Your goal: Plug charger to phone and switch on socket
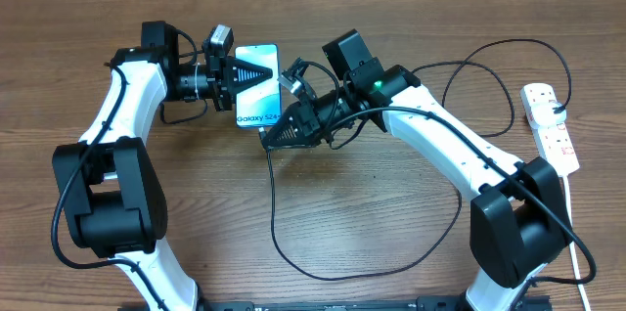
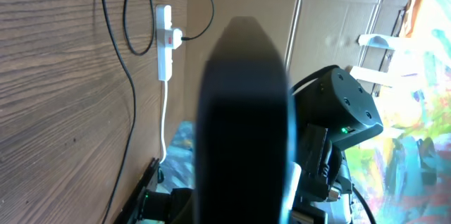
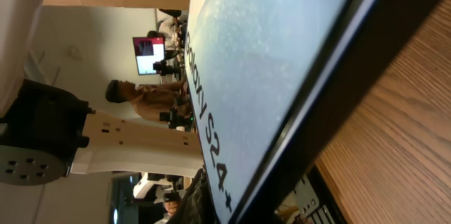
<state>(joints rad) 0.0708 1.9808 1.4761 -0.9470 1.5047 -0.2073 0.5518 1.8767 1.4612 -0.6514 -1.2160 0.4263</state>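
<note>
Next I should carry the plug in my right gripper to the right in the overhead view, then lower and release it on the bare tabletop, as that spot's clear.
The phone (image 1: pixel 259 108), screen up with "Galaxy S24" text, is held above the table by my left gripper (image 1: pixel 244 75), which is shut on its left edge. In the left wrist view the phone (image 2: pixel 243 111) is a dark blur filling the middle. My right gripper (image 1: pixel 278 136) is at the phone's near end, shut on the plug end of the charger (image 1: pixel 272 203). Its black cable hangs from the fingertips and loops across the table. The phone's screen (image 3: pixel 268 55) fills the right wrist view; the plug tip is hidden. The socket (image 1: pixel 550 125) lies at the far right.
The black cable curls near the socket, where a white plug sits in it. The socket (image 2: pixel 163 41) also shows in the left wrist view, with its white cord (image 2: pixel 163 125) running to the table edge. The wooden table (image 1: pixel 391 223) has cable loops at front centre.
</note>
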